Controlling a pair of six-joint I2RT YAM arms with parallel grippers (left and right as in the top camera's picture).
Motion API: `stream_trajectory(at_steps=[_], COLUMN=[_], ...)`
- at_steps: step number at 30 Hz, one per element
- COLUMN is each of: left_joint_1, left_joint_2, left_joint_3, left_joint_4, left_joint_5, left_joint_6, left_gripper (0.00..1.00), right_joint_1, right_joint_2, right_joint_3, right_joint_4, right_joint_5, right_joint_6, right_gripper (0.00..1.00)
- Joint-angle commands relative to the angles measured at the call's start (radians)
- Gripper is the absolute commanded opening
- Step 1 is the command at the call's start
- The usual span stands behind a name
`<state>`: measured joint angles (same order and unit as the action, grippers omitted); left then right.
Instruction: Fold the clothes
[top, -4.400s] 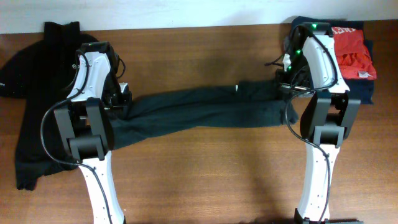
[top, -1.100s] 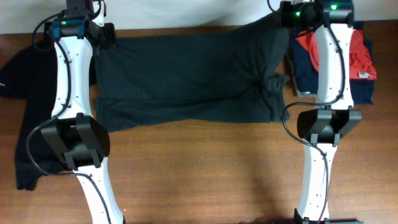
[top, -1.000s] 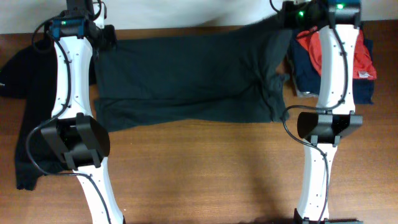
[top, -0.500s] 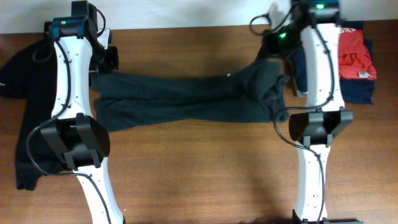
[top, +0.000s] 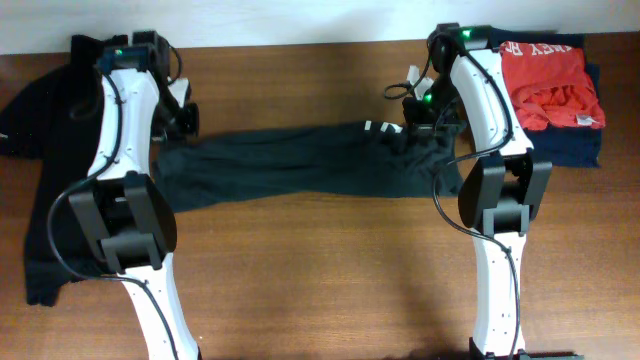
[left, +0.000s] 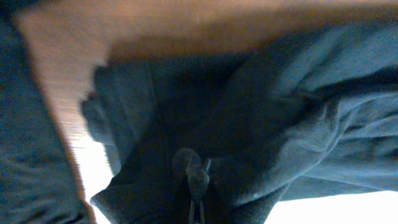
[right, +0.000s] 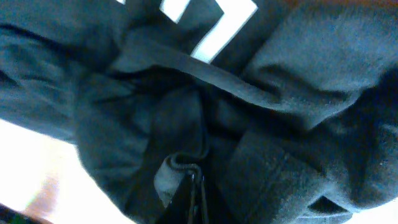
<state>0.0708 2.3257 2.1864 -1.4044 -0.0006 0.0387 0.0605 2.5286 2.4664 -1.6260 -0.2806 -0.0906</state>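
I will next lower my left gripper slightly toward the shirt's middle, then let the pinched fold go onto the cloth below.
The black T-shirt (top: 300, 165) lies bunched in a long band across the table, with a bit of its white lettering (top: 374, 126) showing near the right end. My left gripper (top: 186, 122) is shut on the shirt's left end; the left wrist view shows its fingertips (left: 195, 208) pinching a fold of dark fabric (left: 261, 118). My right gripper (top: 413, 118) is shut on the shirt's right end; the right wrist view shows its fingertips (right: 196, 190) clamped on a hem, with white letter strokes (right: 214, 31) above.
A black garment (top: 45, 150) lies spread at the left edge of the table. A red-orange garment (top: 550, 80) lies on a navy one (top: 575, 145) at the back right. The brown wooden table (top: 320, 270) runs toward the front.
Both arms have come down and forward from the back edge, holding the shirt ends. The shirt, spread wide a second ago, has collapsed into a narrow bunched band.
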Motion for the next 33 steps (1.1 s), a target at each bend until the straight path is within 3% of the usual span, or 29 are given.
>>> stream_trajectory(at_steps=[1, 8, 9, 12, 13, 24, 28, 33], left_joint_1=[0.004, 0.004, 0.004, 0.004, 0.004, 0.016, 0.023, 0.037], left_joint_2=[-0.018, -0.018, -0.018, -0.018, -0.018, -0.063, -0.093, -0.073], left_joint_3=[-0.105, -0.183, -0.183, -0.183, -0.183, -0.040, -0.005, -0.024], left_joint_4=[0.033, 0.087, 0.088, 0.092, 0.092, 0.047, 0.011, -0.002], left_joint_5=[-0.007, -0.023, -0.023, -0.030, -0.035, -0.040, -0.007, -0.002], left_joint_6=[0.016, 0.016, 0.016, 0.016, 0.016, -0.022, -0.023, -0.022], left_gripper=[0.00, 0.01, 0.09, 0.82, 0.98, 0.99, 0.99, 0.99], right_joint_1=[-0.016, -0.056, -0.061, -0.068, -0.071, -0.119, -0.141, -0.149], right_joint_2=[-0.014, -0.014, -0.014, -0.014, -0.015, -0.028, -0.068, -0.069], right_joint_3=[-0.034, -0.035, -0.035, -0.035, -0.032, 0.168, 0.193, 0.191], right_joint_4=[0.011, 0.013, 0.011, 0.009, 0.006, -0.073, -0.073, -0.069], right_joint_5=[0.035, 0.034, 0.034, 0.030, 0.026, -0.047, -0.056, -0.056], right_joint_6=[-0.010, -0.010, -0.010, -0.011, -0.010, -0.010, -0.010, -0.027], right_gripper=[0.04, 0.04, 0.05, 0.37, 0.41, 0.45, 0.58, 0.61])
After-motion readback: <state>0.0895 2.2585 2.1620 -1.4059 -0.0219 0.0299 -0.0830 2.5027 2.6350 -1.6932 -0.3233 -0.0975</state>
